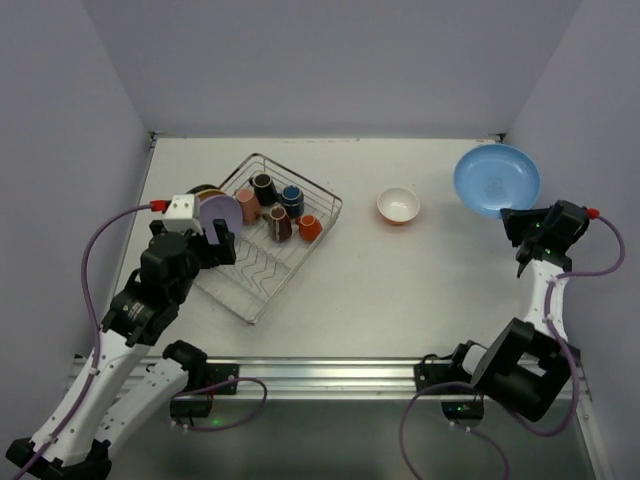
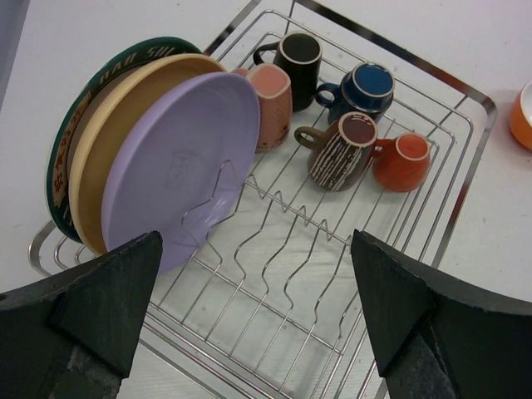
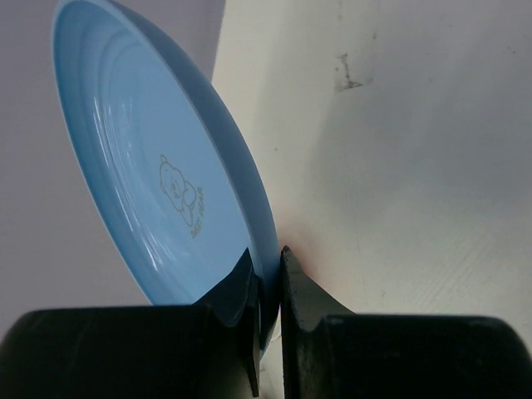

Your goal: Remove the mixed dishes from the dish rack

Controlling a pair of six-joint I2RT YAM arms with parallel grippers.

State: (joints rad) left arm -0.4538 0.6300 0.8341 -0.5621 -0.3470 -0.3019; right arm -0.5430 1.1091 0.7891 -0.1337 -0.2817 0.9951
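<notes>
The robot should move its right gripper down and shift it a little outward from its own base, to bring the blue plate point(image 1: 497, 180) onto the table there, because that spot is clear.
The silver wire dish rack point(image 1: 262, 290) point(image 2: 474, 158) sits left of centre. Standing on edge at its left end are a lavender plate point(image 1: 220, 212) point(image 2: 179, 162), a yellow plate point(image 2: 104, 145) and a pattern-rimmed plate point(image 2: 66, 125). Black point(image 2: 298, 62), pink point(image 2: 270, 100), blue-lined point(image 2: 366, 87), brown point(image 2: 345, 150) and orange point(image 2: 403, 162) mugs stand at the far end. My left gripper point(image 1: 222, 242) point(image 2: 258, 249) hovers wide open over the rack's near end, beside the lavender plate. My right gripper point(image 1: 518, 222) point(image 3: 268, 266) is shut on the rim of the blue plate point(image 1: 497, 180) point(image 3: 166, 166) at the far right.
An orange bowl point(image 1: 398, 205) point(image 2: 524, 116), white inside, sits on the table right of the rack. Grey walls close in the table on the left, back and right. The blue plate hangs close to the right wall.
</notes>
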